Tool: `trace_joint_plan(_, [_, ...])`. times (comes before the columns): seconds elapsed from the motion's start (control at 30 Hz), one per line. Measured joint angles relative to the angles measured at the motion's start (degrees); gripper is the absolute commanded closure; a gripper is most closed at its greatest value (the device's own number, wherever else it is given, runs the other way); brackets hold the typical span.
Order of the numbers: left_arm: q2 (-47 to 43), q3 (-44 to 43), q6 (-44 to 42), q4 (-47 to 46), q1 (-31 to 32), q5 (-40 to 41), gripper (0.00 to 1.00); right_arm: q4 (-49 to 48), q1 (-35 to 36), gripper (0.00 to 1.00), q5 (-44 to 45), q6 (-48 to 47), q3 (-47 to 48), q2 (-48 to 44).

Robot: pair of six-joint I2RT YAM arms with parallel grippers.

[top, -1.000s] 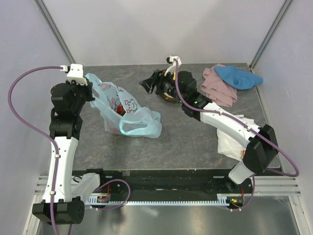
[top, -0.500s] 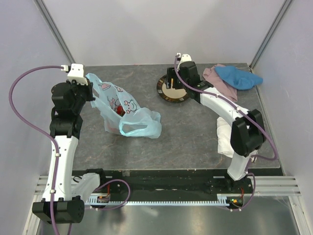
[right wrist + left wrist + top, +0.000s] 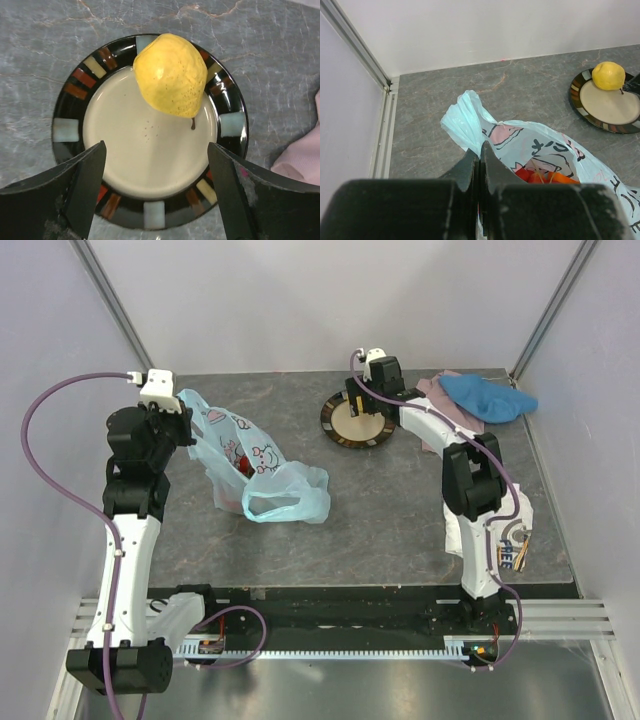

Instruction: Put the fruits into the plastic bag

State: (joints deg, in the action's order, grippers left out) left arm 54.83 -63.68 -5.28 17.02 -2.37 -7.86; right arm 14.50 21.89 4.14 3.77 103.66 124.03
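The yellow fruit (image 3: 360,403) (image 3: 171,76) is by the plate's far rim, so the robot's right gripper will next reach down and outward until its open fingers are on both sides of the fruit.
The light-blue printed plastic bag (image 3: 250,468) lies at the left of the table, and red and orange fruits (image 3: 542,176) show inside its mouth. My left gripper (image 3: 178,418) is shut on the bag's handle (image 3: 465,120) and holds it up. A yellow lemon-like fruit (image 3: 171,74) with a short stem lies on the far side of the dark-rimmed beige plate (image 3: 67,130). It also shows in the left wrist view (image 3: 608,75). My right gripper (image 3: 156,149) is open and empty, straight above the plate (image 3: 345,432), and its jaws stand wider than the fruit.
A pink cloth (image 3: 445,418) and a blue cloth (image 3: 490,398) lie at the back right, close to the plate. A white cloth (image 3: 500,515) lies under the right arm. Grey walls close in the table at the back and both sides.
My right arm has folded and swung its gripper from the plate's left side to straight over the plate. The left gripper and the bag have stayed still.
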Motion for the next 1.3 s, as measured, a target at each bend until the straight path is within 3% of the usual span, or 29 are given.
trace_joint_plan(0.13, [0.15, 0.00, 0.00, -0.04, 0.00, -0.24, 0.98, -0.22, -0.22, 0.02, -0.46, -2.99, 2.71, 3.48])
trace_joint_plan(0.53, [1.11, 0.00, 0.00, 0.00, 0.00, -0.31, 0.98, -1.07, -1.90, 0.02, -2.19, -6.73, 11.13, 12.04])
trace_joint_plan(1.17, [1.40, 0.00, 0.00, 0.02, 0.00, -0.33, 0.98, -2.14, -2.12, 0.02, -3.10, -13.33, 16.92, 18.95])
trace_joint_plan(1.3, [1.40, 0.00, 0.00, 0.04, 0.00, -0.35, 0.98, -2.34, -2.12, 0.07, -3.28, -13.97, 17.64, 20.13])
